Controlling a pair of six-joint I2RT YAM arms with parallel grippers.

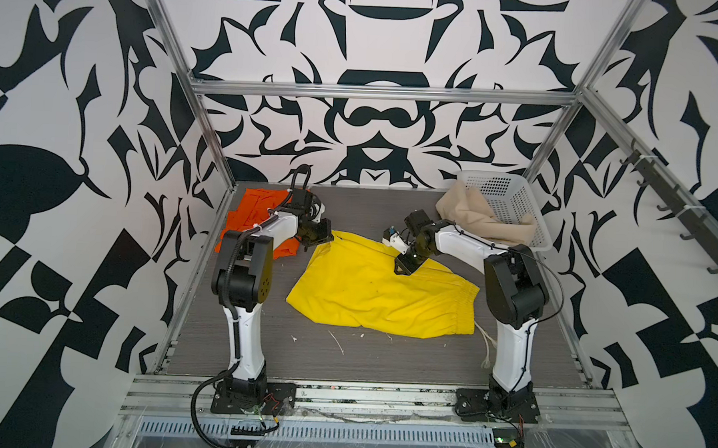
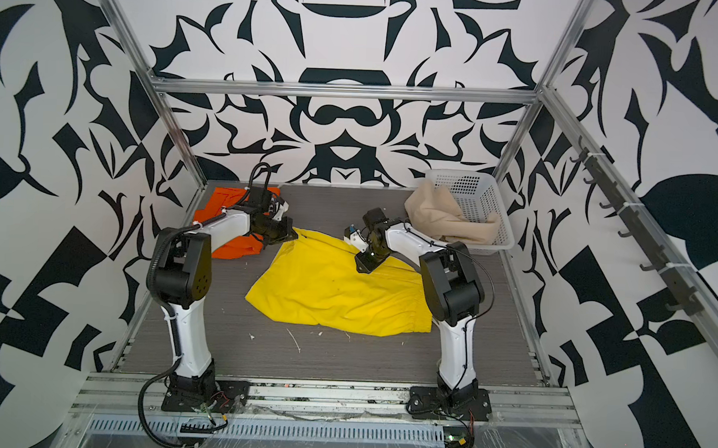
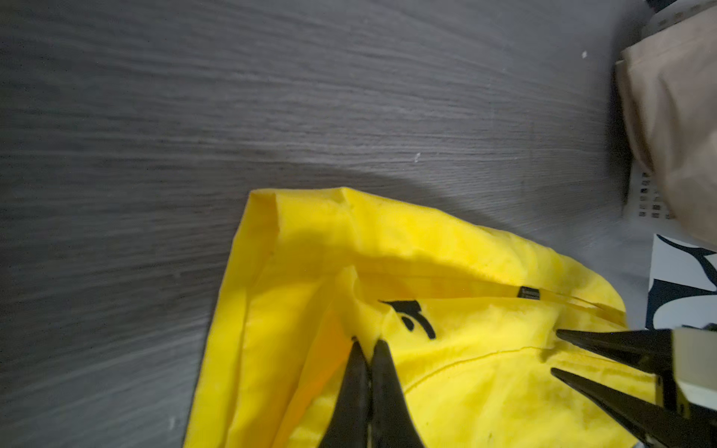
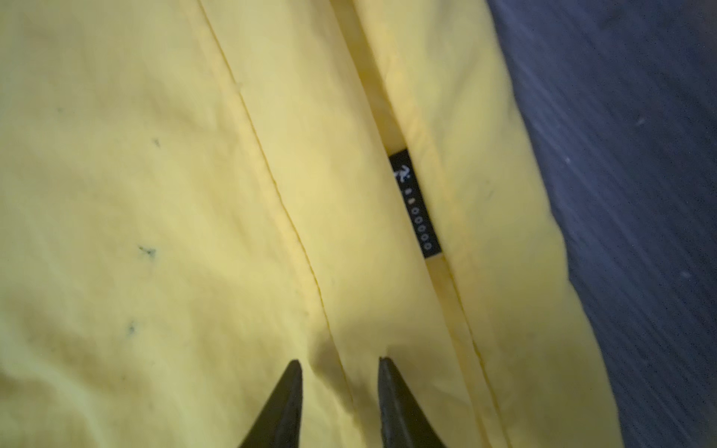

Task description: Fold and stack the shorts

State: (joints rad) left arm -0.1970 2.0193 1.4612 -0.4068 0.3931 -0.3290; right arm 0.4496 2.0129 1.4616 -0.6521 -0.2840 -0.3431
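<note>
Next, the left gripper lifts the shorts' pinched fold outward. It will then open while still raised to let it fall onto the shorts' back layer, near the far edge, because the front layer still lies short of that edge.
The yellow shorts [image 1: 379, 292] [image 2: 337, 290] lie spread on the middle of the table. My left gripper [image 1: 327, 237] [image 2: 292, 234] is at their far left corner. In the left wrist view it [image 3: 366, 341] is shut on a pinched fold of the yellow cloth [image 3: 465, 368]. My right gripper [image 1: 403, 268] [image 2: 366, 267] is at the shorts' far edge. In its wrist view it [image 4: 339, 364] stands open just over the yellow fabric [image 4: 155, 194], near a seam and a black label. The orange shorts [image 1: 254, 206] [image 2: 216, 202] lie crumpled at the far left. The beige shorts [image 1: 474, 215] [image 2: 436, 216] hang over the basket's rim.
A white perforated basket [image 1: 512, 198] [image 2: 475, 192] stands at the far right corner. A white drawstring [image 1: 488, 347] trails off the yellow shorts by the right arm's base. Small white scraps [image 1: 335, 340] lie on the grey table [image 1: 301, 355] near the front.
</note>
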